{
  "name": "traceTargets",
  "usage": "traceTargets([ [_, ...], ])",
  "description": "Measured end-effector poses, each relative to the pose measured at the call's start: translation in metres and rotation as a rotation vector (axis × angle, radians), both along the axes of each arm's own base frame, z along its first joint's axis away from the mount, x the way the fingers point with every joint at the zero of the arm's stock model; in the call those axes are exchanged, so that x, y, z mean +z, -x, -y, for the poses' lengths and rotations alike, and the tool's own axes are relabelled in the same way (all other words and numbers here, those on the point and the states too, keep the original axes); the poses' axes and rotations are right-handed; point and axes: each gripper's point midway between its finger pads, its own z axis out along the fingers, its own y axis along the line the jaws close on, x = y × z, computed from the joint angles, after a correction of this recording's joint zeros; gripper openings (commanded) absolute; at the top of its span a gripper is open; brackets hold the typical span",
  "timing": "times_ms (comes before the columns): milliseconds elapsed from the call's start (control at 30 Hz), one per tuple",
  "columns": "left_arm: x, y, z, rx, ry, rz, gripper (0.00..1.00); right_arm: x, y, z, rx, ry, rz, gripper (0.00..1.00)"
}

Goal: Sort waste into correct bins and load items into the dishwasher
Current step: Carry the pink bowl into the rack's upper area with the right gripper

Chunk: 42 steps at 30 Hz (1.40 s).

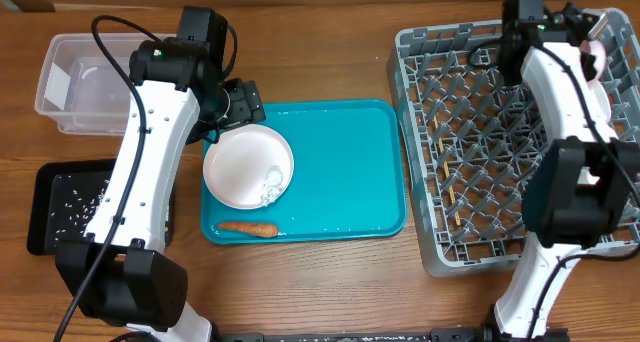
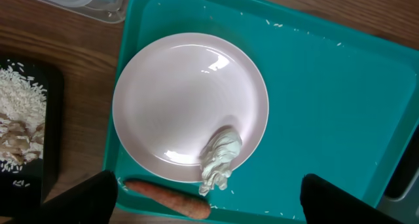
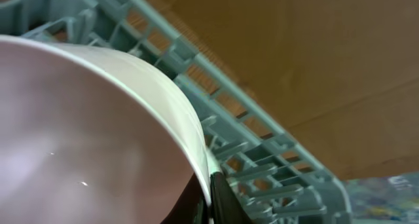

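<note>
My right gripper shifts to the left in the overhead view next and lowers the pink bowl among the rack's middle wires, since they stand free.
A white plate (image 1: 244, 162) lies on the teal tray (image 1: 340, 172) with a white tissue wad (image 1: 270, 185) on its rim. An orange carrot (image 1: 248, 228) lies at the tray's front edge. My left gripper (image 1: 236, 108) hovers open and empty above the plate's far side. In the left wrist view the plate (image 2: 183, 99), the tissue (image 2: 220, 157) and the carrot (image 2: 163, 196) lie between the spread fingers (image 2: 208, 199). My right gripper (image 1: 588, 32) is shut on a pink bowl's rim (image 3: 190, 129) over the grey dish rack's (image 1: 500, 52) far right corner.
A clear tub (image 1: 80, 82) stands at the far left. A black tray (image 1: 60, 207) with beige-white scraps sits in front of it. Thin light wooden chopsticks (image 1: 449, 177) lie in the rack's left part. Rice grains dot the teal tray.
</note>
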Motion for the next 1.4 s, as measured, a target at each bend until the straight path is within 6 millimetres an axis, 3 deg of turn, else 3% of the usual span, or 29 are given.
traceTargets([
  [167, 0.000, 0.000, 0.000, 0.004, 0.001, 0.000, 0.91, -0.007, -0.002, -0.018, 0.031, -0.030, -0.022, 0.05],
  [300, 0.000, -0.001, 0.000, 0.005, 0.002, 0.004, 0.91, -0.014, 0.000, -0.034, 0.062, -0.071, -0.057, 0.13],
  [667, 0.001, -0.002, 0.001, 0.011, 0.006, 0.009, 0.91, -0.068, 0.016, -0.113, 0.192, -0.435, -0.227, 0.30],
  [833, 0.000, -0.002, 0.001, 0.011, 0.006, 0.007, 0.93, -0.075, 0.023, -0.126, 0.201, -0.509, -0.266, 0.32],
  [967, 0.000, 0.000, 0.002, 0.009, 0.011, -0.002, 0.96, -0.077, 0.026, -0.132, 0.204, -0.551, -0.271, 0.44],
  [1067, 0.000, 0.001, 0.004, 0.006, 0.027, -0.005, 0.95, -0.066, 0.023, -0.137, 0.227, -0.584, -0.242, 0.58],
  [1267, -0.005, 0.006, 0.016, -0.023, 0.037, -0.021, 0.94, -0.001, 0.008, -0.147, 0.363, -0.644, -0.096, 0.63],
  [1400, -0.030, 0.025, 0.036, -0.085, 0.028, -0.096, 0.95, 0.032, 0.011, -0.146, 0.426, -0.701, -0.026, 0.63],
])
